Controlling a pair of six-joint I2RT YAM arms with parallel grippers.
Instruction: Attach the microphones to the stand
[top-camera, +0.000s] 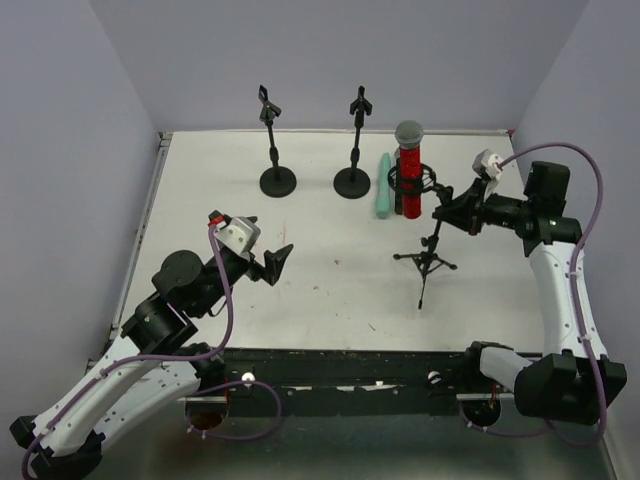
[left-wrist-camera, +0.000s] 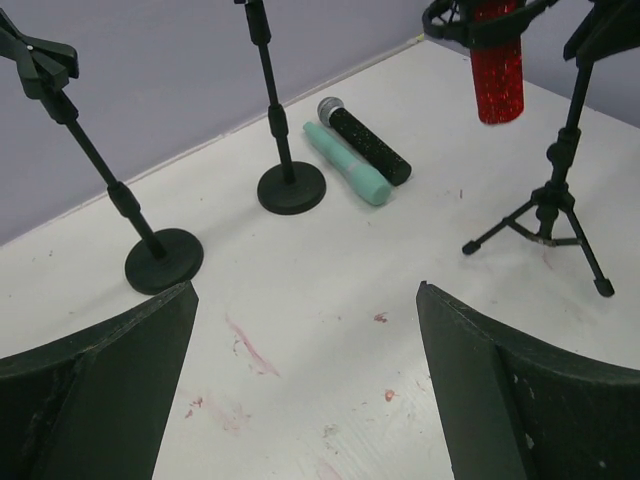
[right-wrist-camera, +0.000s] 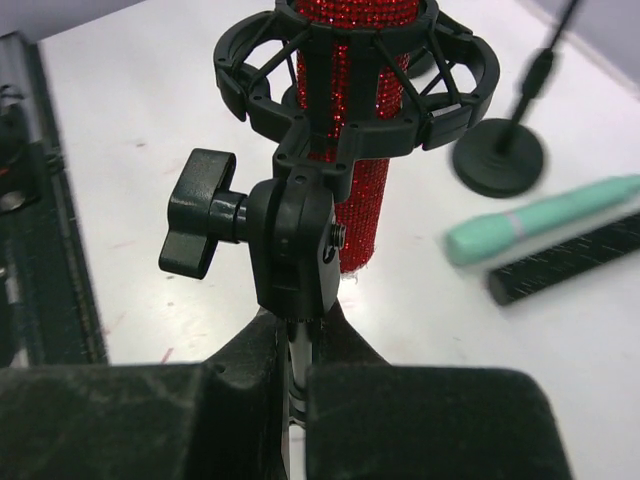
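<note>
The right gripper carries the stand outward and to the right in the top view next, onto empty table (top-camera: 477, 252), since the red microphone already sits in the stand's mount and the stand can be set aside.
The red microphone (top-camera: 408, 165) with a silver mesh head stands upright in the black shock mount (right-wrist-camera: 440, 95) of a tripod stand (top-camera: 428, 262). My right gripper (top-camera: 443, 213) is shut on the stand's pole just below the mount; its fingers (right-wrist-camera: 250, 370) pinch the pole in the right wrist view. The mint-green microphone (left-wrist-camera: 346, 163) and the black microphone (left-wrist-camera: 368, 147) lie side by side on the table behind the tripod. My left gripper (top-camera: 275, 262) is open and empty, above bare table at the left (left-wrist-camera: 305, 300).
Two round-base stands (top-camera: 277, 140) (top-camera: 353, 135) with empty clips stand at the back. The tripod's legs (left-wrist-camera: 545, 225) spread over the table right of centre. A purple wall runs behind, and a black rail (top-camera: 340, 360) runs along the near edge.
</note>
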